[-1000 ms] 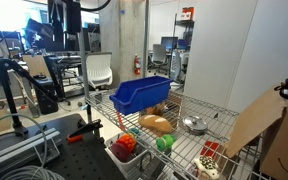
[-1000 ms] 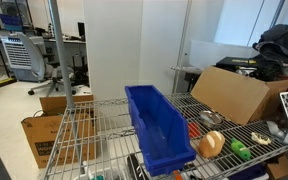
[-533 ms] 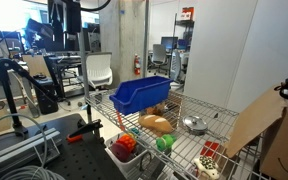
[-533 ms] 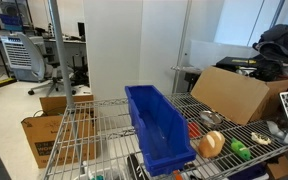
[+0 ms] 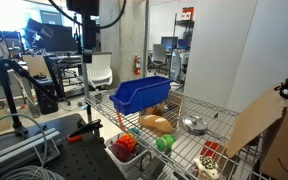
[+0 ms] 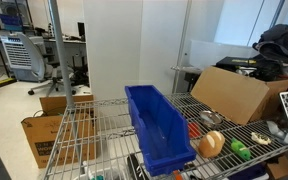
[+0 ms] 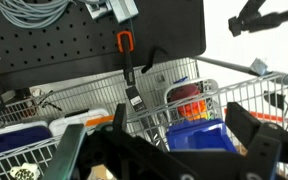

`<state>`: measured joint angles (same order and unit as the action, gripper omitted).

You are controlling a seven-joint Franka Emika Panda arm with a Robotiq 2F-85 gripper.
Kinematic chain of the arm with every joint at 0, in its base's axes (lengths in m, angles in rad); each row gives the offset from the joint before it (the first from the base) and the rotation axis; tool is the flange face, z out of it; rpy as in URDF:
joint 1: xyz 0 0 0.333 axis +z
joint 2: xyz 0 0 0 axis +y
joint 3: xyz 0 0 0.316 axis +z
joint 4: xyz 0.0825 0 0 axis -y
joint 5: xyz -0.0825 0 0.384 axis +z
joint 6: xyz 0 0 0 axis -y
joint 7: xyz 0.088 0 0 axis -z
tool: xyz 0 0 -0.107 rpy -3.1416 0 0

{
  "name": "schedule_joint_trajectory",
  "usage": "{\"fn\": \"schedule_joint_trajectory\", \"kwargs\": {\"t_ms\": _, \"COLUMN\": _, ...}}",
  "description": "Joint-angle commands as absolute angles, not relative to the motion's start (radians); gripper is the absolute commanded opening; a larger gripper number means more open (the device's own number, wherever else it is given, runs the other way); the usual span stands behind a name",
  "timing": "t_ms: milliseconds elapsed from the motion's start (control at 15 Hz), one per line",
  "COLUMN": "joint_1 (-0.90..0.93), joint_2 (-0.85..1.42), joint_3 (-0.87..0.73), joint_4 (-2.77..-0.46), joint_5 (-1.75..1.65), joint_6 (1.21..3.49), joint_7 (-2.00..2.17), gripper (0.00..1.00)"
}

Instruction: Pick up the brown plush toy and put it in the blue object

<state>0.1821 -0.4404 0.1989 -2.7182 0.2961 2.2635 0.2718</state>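
Note:
My gripper swings over the wire shelf next and lowers its spread fingers around the brown plush toy (image 5: pixel 156 124), which lies well below my gripper, beside the blue bin (image 5: pixel 141 93).
The brown plush toy (image 5: pixel 156 124) lies on the wire shelf just in front of the blue bin (image 5: pixel 141 93), apart from it. In both exterior views it is a tan loaf (image 6: pixel 212 143) beside the bin (image 6: pixel 156 125). My gripper (image 5: pixel 87 48) hangs high above the floor, off to the side of the shelf and well away from the toy. In the wrist view its fingers are spread wide and empty (image 7: pixel 164 150), with the blue bin (image 7: pixel 199 135) far below between them. I cannot make out the brown toy in the wrist view.
A red round toy (image 5: pixel 127 143) sits in a white basket and a green round toy (image 5: pixel 164 143) lies near the brown one. A metal bowl (image 5: pixel 194 125) and a cardboard box (image 6: pixel 234 95) stand on the wire shelf (image 6: pixel 94 120).
The arm has moved sideways toward the shelf in the exterior view. The toys and the bin have not moved.

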Motion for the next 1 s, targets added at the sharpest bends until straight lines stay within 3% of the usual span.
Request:
{"fn": "schedule_joint_trajectory", "kwargs": {"t_ms": 0, "joint_1": 0.123, "joint_2": -0.192, "joint_3": 0.230, "joint_4": -2.621, "joint_5": 0.271, "joint_6": 2.446, "joint_7": 0.413, "gripper": 1.00}}
{"fn": "schedule_joint_trajectory", "kwargs": {"t_ms": 333, "joint_1": 0.106, "joint_2": 0.115, "joint_3": 0.202, "joint_4": -2.454, "joint_5": 0.181, "joint_6": 2.611, "joint_7": 0.673, "gripper": 1.00}}
{"fn": "schedule_joint_trajectory", "kwargs": {"t_ms": 933, "joint_1": 0.230, "joint_2": 0.500, "joint_3": -0.008, "joint_4": -2.145, "joint_5": 0.060, "joint_6": 2.652, "joint_7": 0.971, "gripper": 1.00}}
